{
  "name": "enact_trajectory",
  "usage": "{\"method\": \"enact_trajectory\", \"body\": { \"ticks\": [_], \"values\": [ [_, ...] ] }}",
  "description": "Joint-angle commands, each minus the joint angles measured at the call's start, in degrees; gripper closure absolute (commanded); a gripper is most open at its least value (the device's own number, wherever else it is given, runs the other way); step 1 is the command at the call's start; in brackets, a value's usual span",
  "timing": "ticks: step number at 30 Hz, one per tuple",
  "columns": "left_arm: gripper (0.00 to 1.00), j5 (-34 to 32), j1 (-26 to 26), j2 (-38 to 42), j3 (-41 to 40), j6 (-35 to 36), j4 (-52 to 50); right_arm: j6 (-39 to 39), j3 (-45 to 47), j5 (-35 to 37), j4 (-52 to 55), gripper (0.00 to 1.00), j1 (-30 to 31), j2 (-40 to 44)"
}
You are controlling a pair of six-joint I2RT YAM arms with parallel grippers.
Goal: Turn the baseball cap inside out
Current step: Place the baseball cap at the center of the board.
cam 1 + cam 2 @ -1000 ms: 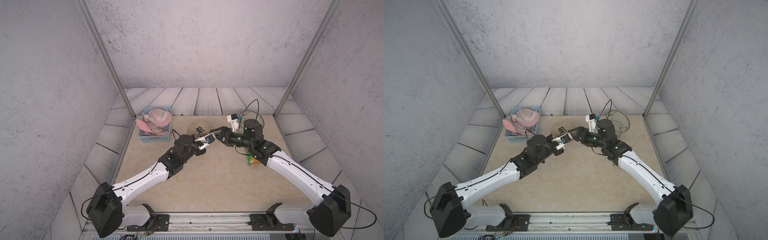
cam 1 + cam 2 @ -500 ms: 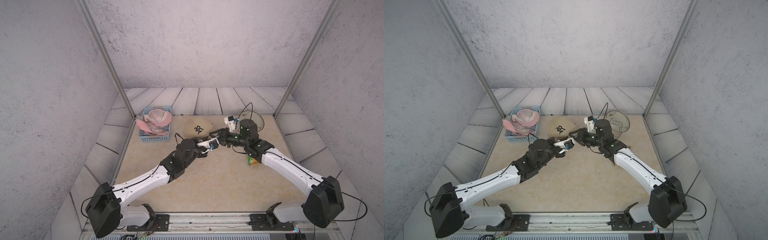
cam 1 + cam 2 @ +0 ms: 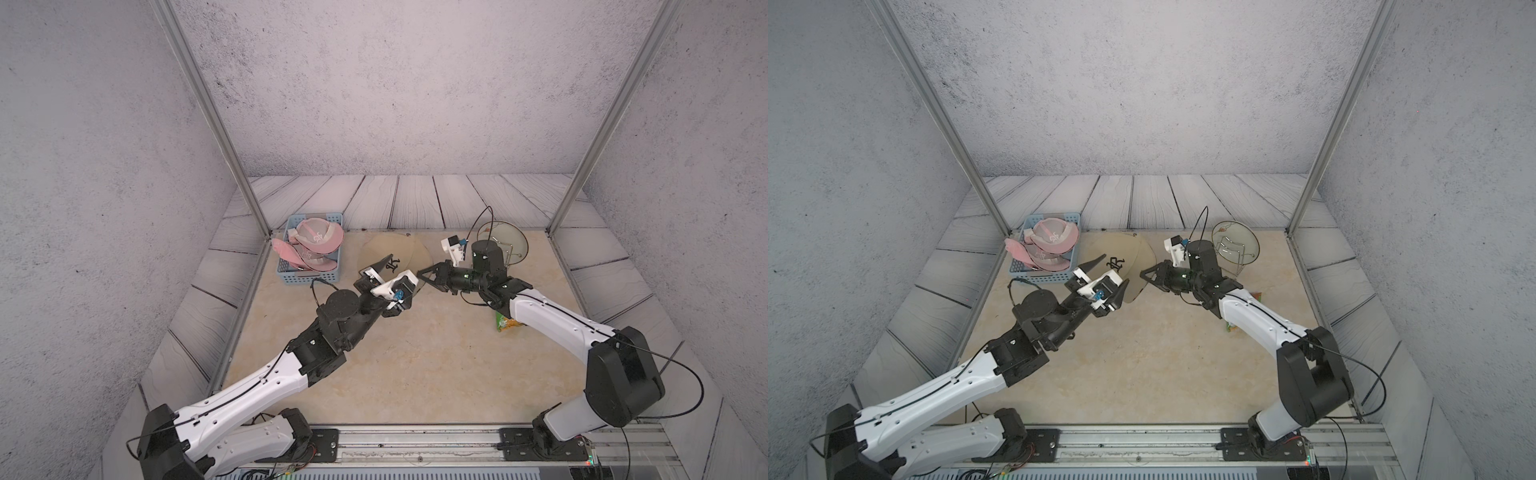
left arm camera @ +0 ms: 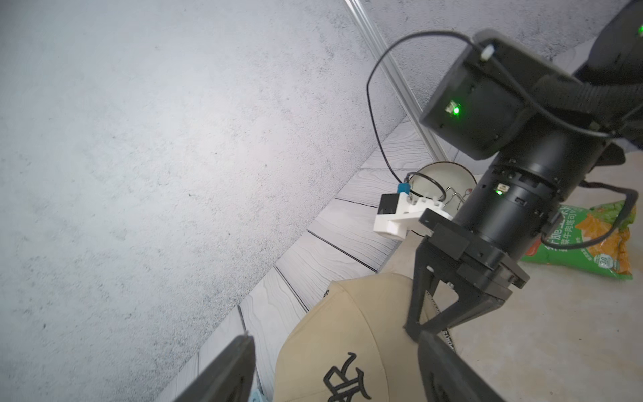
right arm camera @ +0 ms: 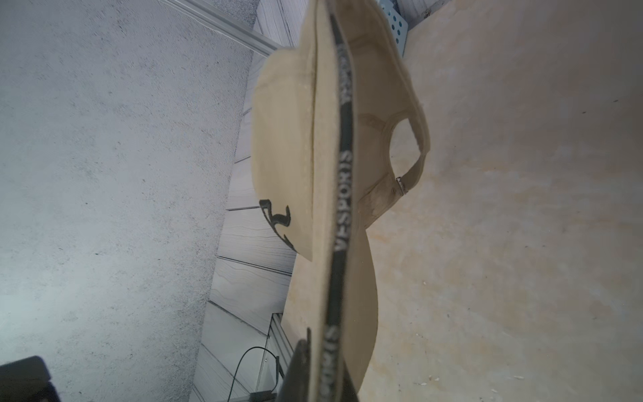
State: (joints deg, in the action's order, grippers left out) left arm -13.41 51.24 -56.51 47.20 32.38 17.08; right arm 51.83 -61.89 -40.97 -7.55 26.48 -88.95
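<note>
The cap hangs above the mat, free of my left gripper, so my right gripper needs to move down and outward to the mat's back middle and release the cap's edge.
The tan baseball cap [image 3: 409, 253] [image 3: 1136, 251], with a black embroidered logo, is held up over the back middle of the mat. My right gripper [image 3: 419, 273] [image 3: 1142, 274] [image 5: 323, 377] is shut on the cap's lower edge, where a black lettered band [image 5: 342, 195] lines the inside. In the right wrist view the cap [image 5: 288, 139] is seen edge-on, with its back strap showing. My left gripper [image 3: 400, 272] [image 3: 1115, 270] [image 4: 334, 336] is open, with one finger on each side of the cap's logo front [image 4: 334, 334] and clear of the cloth.
A blue basket [image 3: 308, 277] [image 3: 1040, 275] with pink caps stands at the back left. A round glass lid on a wire stand [image 3: 509, 245] [image 3: 1241, 249] is at the back right. A green snack bag [image 3: 507, 325] [image 4: 584, 250] lies under the right arm. Metal posts frame the mat.
The left gripper was shut on the cap and has opened and let go. The right gripper was already shut on the cap's edge and still holds it.
</note>
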Motion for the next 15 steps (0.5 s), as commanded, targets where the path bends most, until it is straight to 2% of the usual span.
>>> {"method": "enact_trajectory", "body": {
  "ticks": [1,4,7,9,12,15],
  "values": [
    [0.2,-5.75,-0.01,3.14,-0.96,-11.66,-5.63,-5.62,-3.26,-7.08,-4.11,1.0,-2.81,-4.11],
    [0.2,-9.79,-0.01,6.14,-1.96,-20.08,-7.81,-2.91,-5.19,-13.66,-10.91,1.0,-4.81,-9.93],
    [0.19,-9.94,-0.05,8.65,-4.0,-24.11,-8.08,2.68,-7.68,-18.28,-20.3,1.0,-5.9,-16.19],
    [0.19,-9.89,-0.05,9.52,-5.3,-25.37,-8.03,4.3,-10.06,-19.2,-22.41,1.0,-6.4,-19.65],
    [0.18,-11.11,-0.05,10.0,-6.5,-26.24,-8.71,-0.01,-15.95,-18.58,-14.49,1.0,-6.59,-23.59],
    [0.17,-11.43,-0.01,9.96,-7.03,-26.95,-9.31,-6.67,-21.39,-13.96,-3.77,1.0,-6.61,-26.34]
  ]
}}
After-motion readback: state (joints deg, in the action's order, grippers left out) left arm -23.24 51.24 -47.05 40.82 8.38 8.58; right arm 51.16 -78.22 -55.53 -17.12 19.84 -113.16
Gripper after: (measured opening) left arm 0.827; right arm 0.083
